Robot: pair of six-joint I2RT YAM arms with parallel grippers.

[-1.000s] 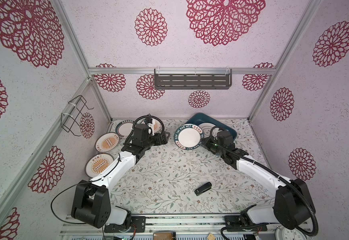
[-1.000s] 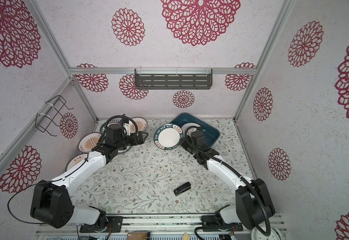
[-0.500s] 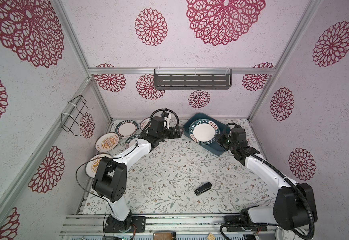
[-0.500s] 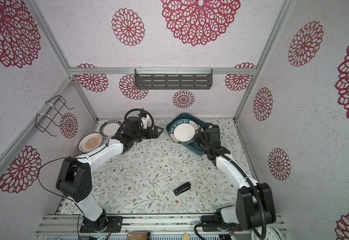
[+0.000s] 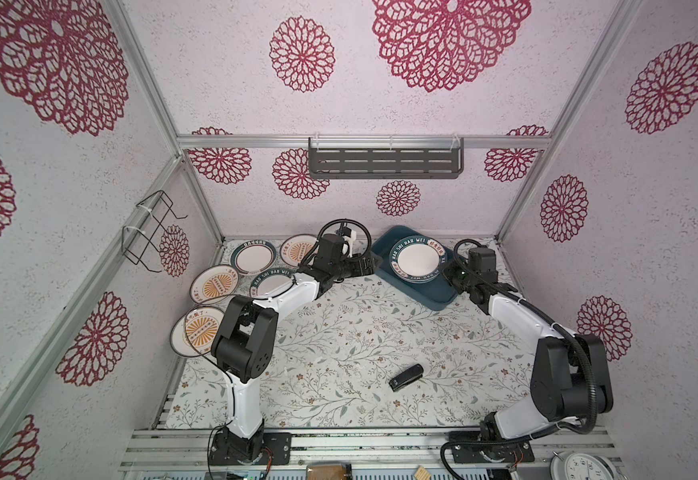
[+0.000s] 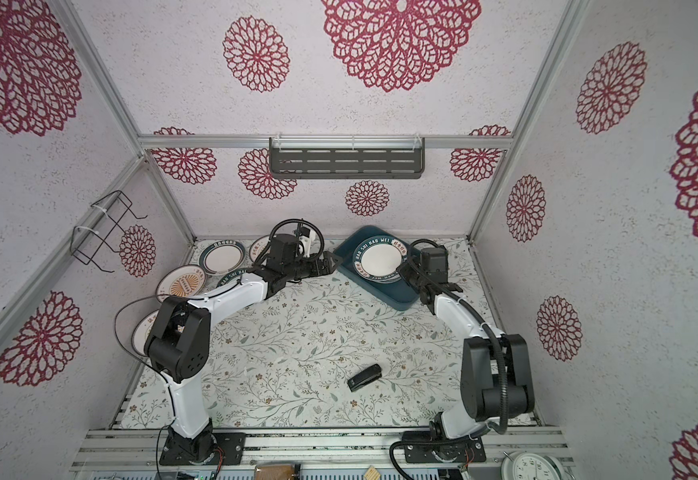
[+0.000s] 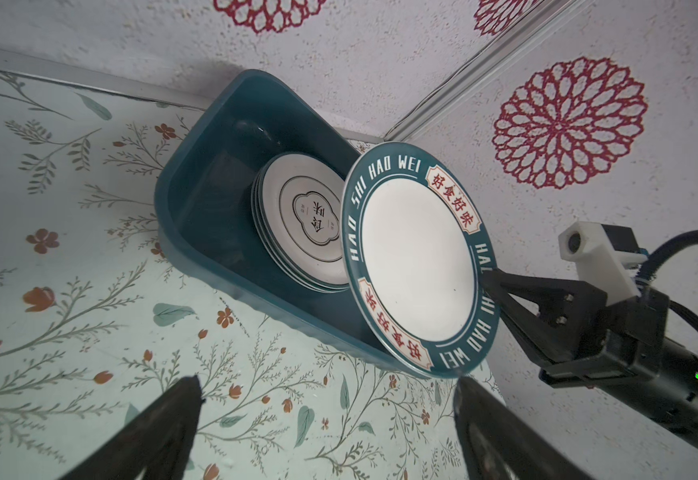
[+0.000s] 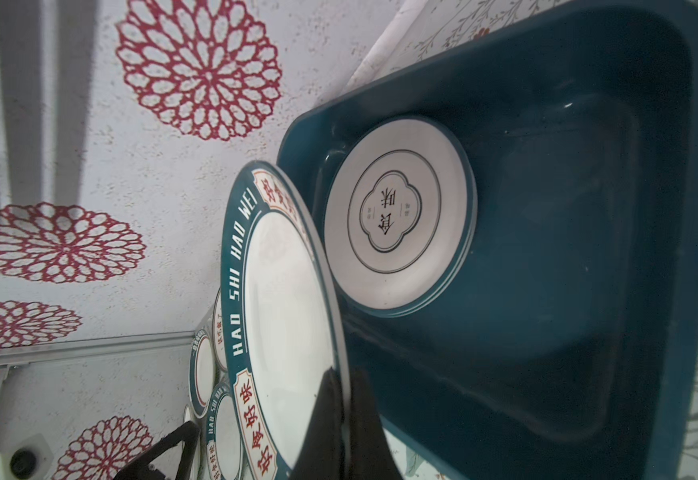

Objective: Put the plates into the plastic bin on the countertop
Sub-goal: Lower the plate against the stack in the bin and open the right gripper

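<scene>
Next, my right gripper brings the tilted white plate down onto the top of the stack of plates in the bin (image 8: 397, 212) below and releases the white plate's rim.
My right gripper (image 8: 341, 374) is shut on the rim of a white plate with a teal lettered rim (image 5: 414, 260), held tilted over the teal plastic bin (image 5: 432, 298) at the back of the countertop (image 5: 359, 332). In the bin lies a stack of plates with thin dark rings (image 7: 305, 220), at its far end. My left gripper (image 7: 326, 382) is open and holds nothing, just off the bin's left corner (image 6: 341, 266). Several more plates (image 5: 253, 257) lie along the back left of the countertop.
A small black object (image 5: 406, 377) lies on the countertop toward the front right. A grey slotted shelf (image 5: 384, 163) hangs on the back wall and a wire rack (image 5: 147, 232) on the left wall. A clock (image 5: 584, 467) sits beyond the front rail.
My right gripper has carried the lettered plate from the countertop's middle back to over the bin. My left arm has swung right, from the plates to the bin's corner, still open.
</scene>
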